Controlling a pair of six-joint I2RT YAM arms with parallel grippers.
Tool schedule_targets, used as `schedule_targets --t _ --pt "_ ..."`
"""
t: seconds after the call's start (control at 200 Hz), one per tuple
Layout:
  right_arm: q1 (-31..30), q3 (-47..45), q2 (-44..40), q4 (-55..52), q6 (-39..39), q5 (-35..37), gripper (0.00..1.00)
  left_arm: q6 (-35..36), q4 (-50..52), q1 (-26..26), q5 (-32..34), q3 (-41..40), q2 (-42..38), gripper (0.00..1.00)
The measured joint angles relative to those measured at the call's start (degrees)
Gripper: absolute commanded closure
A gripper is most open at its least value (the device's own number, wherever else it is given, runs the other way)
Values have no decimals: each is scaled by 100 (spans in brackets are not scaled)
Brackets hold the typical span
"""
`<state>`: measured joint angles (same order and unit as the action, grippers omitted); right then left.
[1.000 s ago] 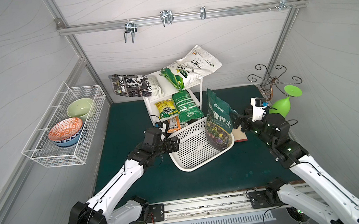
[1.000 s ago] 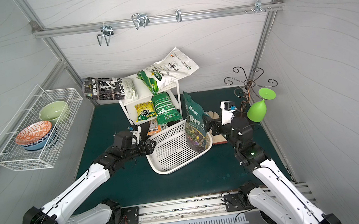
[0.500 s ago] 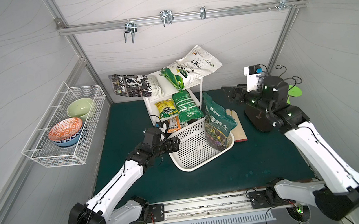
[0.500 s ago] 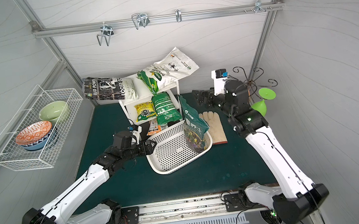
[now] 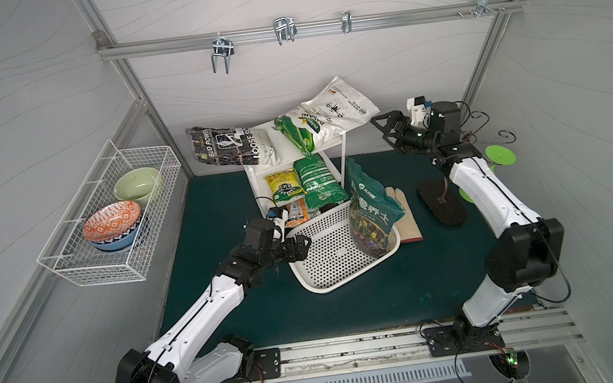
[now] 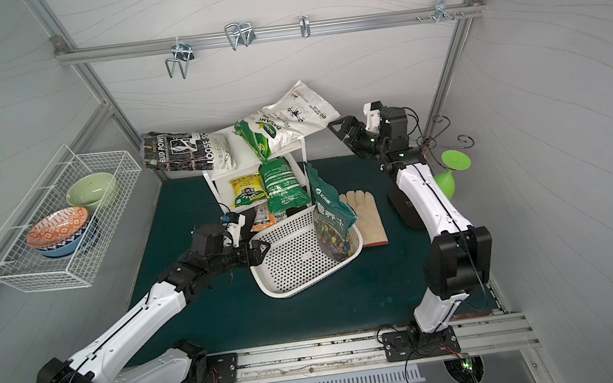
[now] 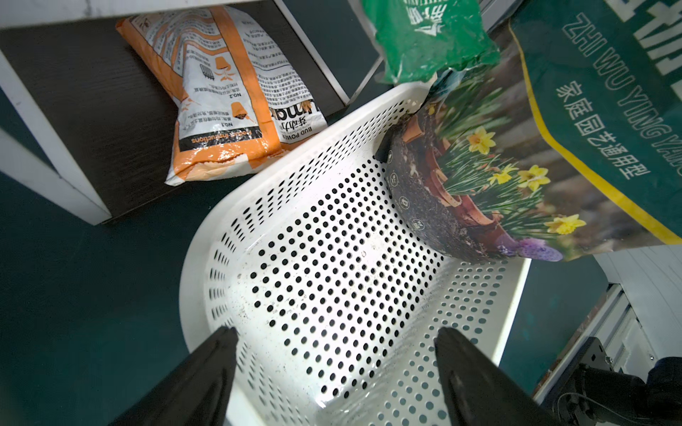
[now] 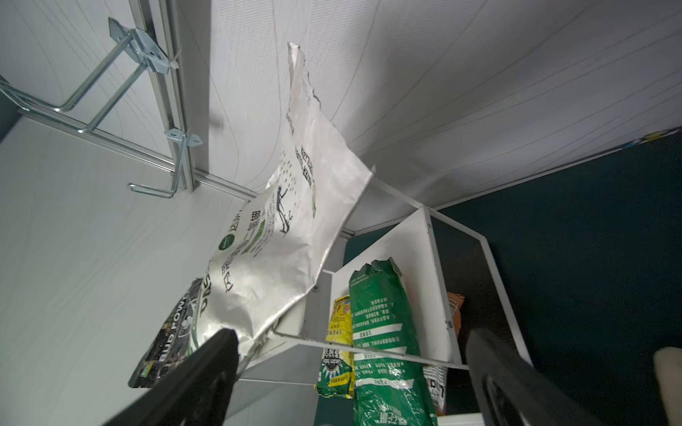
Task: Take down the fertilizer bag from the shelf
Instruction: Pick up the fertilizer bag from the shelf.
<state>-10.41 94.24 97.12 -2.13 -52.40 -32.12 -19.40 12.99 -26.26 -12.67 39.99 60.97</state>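
The robot's open right gripper is to move toward the shelf [image 5: 333,146] next and onto the near edge of the white bag's overhanging end, since that end sticks out past the top board of the shelf.
The white shelf [image 5: 333,146] [image 6: 292,151] stands at the back of the mat. Its top board carries a white and green fertilizer bag [image 5: 331,115] [image 8: 280,258] and a black bag [image 5: 229,150]; both overhang the edges. Green [image 5: 317,181], yellow and orange bags lie on the lower tiers. My right gripper [image 5: 382,131] [image 6: 342,136] [image 8: 350,343] hangs open and empty at top-board height, just right of the white bag's corner. My left gripper [image 5: 305,245] [image 6: 264,250] [image 7: 334,335] is open over the near-left corner of the white perforated basket [image 5: 330,272].
A dark green soil bag [image 5: 371,208] stands in the basket's right end. A tan glove [image 5: 403,213] lies beside it. A dark hook stand [image 5: 442,204] with a green glass is under my right arm. A wire basket [image 5: 117,269] with bowls hangs on the left wall.
My right gripper has drawn away from the dark green bag in the basket, risen and swung back to the shelf's top board. The left arm has barely moved.
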Motion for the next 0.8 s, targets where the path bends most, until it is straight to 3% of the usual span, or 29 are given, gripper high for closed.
schedule_targets --t 0.255,0.365,0.475,0.6,0.8 --pt "-101 570 728 1097 -861 -358 7 103 -212 0 31 -122 -4 11" --pt "-236 870 992 1211 -966 -404 16 129 -291 0 72 -122 -15 11" --pt "-361 1165 1185 1257 -1038 -487 40 142 -341 9 151 -127 -57 11" --pt "-428 1384 1281 1287 -1093 -581 99 142 -387 66 238 -160 -177 11" --pt "-426 1462 1285 1292 -1119 -704 100 136 -442 175 372 -234 -361 11"
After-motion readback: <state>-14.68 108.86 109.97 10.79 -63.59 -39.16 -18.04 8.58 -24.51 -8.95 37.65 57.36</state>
